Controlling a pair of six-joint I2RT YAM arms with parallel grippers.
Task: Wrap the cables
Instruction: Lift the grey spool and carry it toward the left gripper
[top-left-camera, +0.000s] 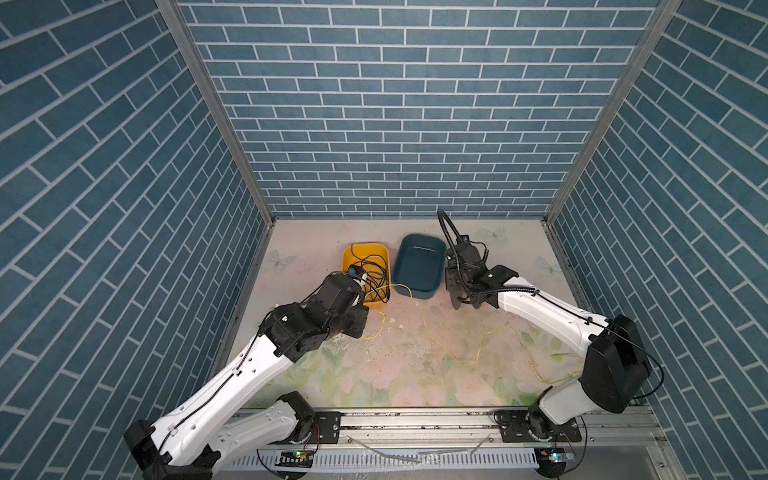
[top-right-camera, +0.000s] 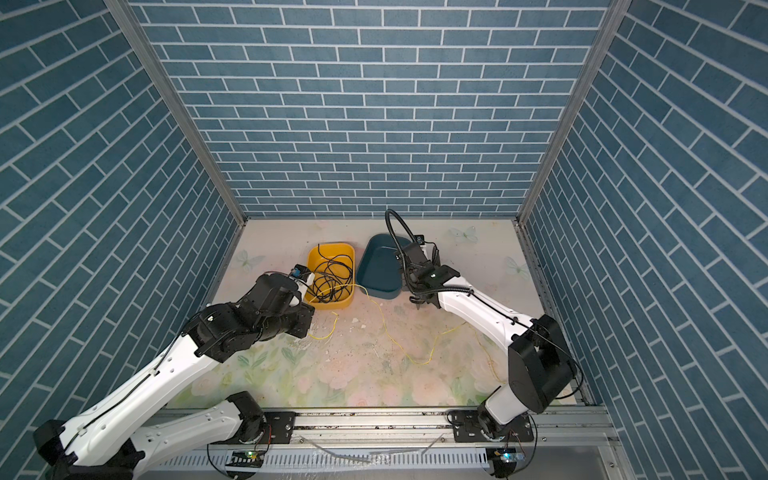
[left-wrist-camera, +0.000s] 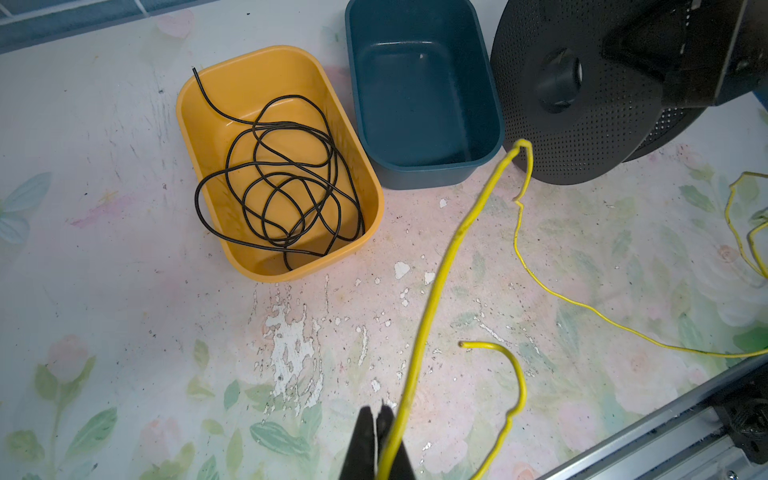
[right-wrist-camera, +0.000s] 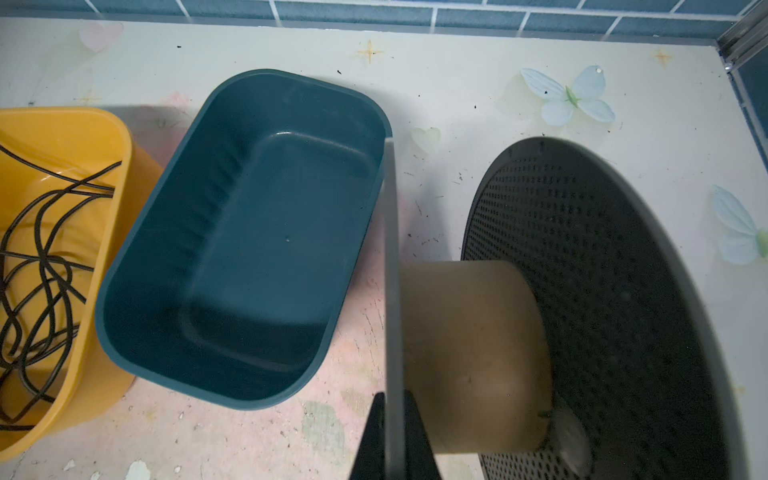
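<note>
Next, my right gripper eases slightly toward the blue bin, keeps the edge upright and releases the spool's rim there, because bare tabletop shows beside it.
The cable (left-wrist-camera: 436, 282) is a thin bright yellow wire. My left gripper (left-wrist-camera: 377, 415) is shut on it close to its curled free end (left-wrist-camera: 515, 374). From the jaws the cable rises to a sharp bend in front of the blue bin, then drops and trails in loose curves across the table in both top views (top-left-camera: 432, 340) (top-right-camera: 390, 338). My right gripper (right-wrist-camera: 392, 399) is shut on the rim of one flange of a black perforated spool (left-wrist-camera: 582, 124). The spool's bare tan core (right-wrist-camera: 478, 345) has no cable wound on it.
A yellow bin (top-left-camera: 365, 248) at the back left holds a tangle of thin black wires (left-wrist-camera: 282, 187). A blue bin (top-left-camera: 419, 236) stands beside it with nothing in it. More yellow loops (top-left-camera: 536, 370) lie under the right arm. An aluminium rail (top-left-camera: 415, 419) runs along the front edge.
</note>
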